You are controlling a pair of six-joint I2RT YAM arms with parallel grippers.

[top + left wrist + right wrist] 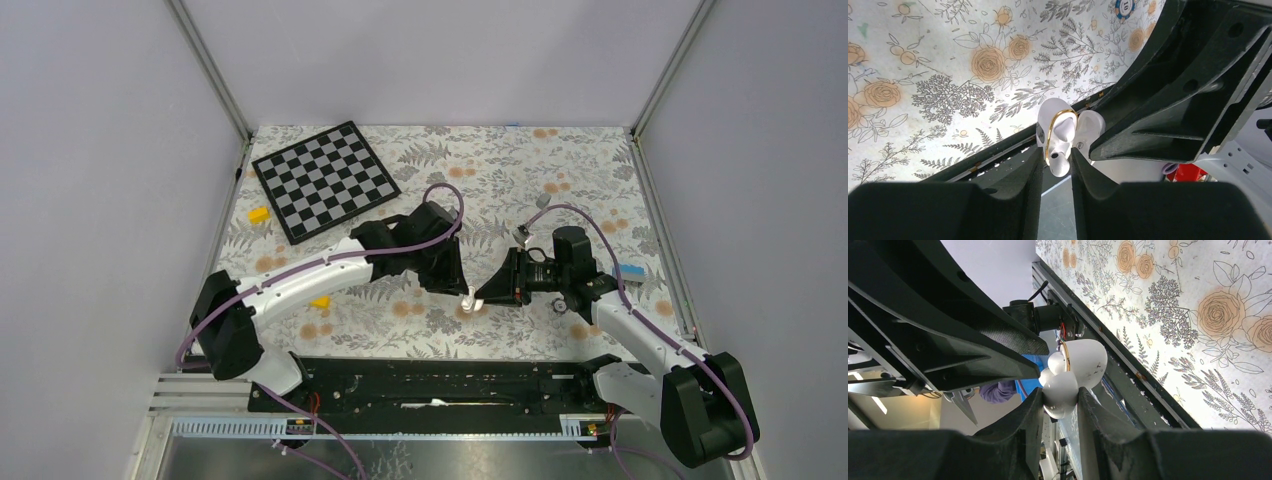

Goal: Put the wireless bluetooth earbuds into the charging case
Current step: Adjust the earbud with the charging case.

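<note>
My right gripper next lowers the charging case point(1088, 360) from midair until it rests on the floral cloth below, by the orange roses, and releases it there.
The charging case point(1088, 360) is white, rounded and gold-rimmed, and its lid is open. It is held in the air above the front middle of the table, where both grippers meet point(469, 297). My right gripper point(1060, 396) is shut on one white half of the case point(1062, 387). My left gripper point(1056, 156) is opening at a small white earbud point(1060, 161) with a dark hole, and its tip is at the open case point(1060, 125) by the gold rim. No black bud shows in any view.
A checkerboard point(325, 180) lies at the back left, with a yellow block point(259, 214) beside it and a yellow piece point(320, 302) under the left arm. A blue item point(630, 270) lies at the right. A blue chip point(1124, 7) lies on the floral cloth. A black rail point(430, 380) runs along the near edge.
</note>
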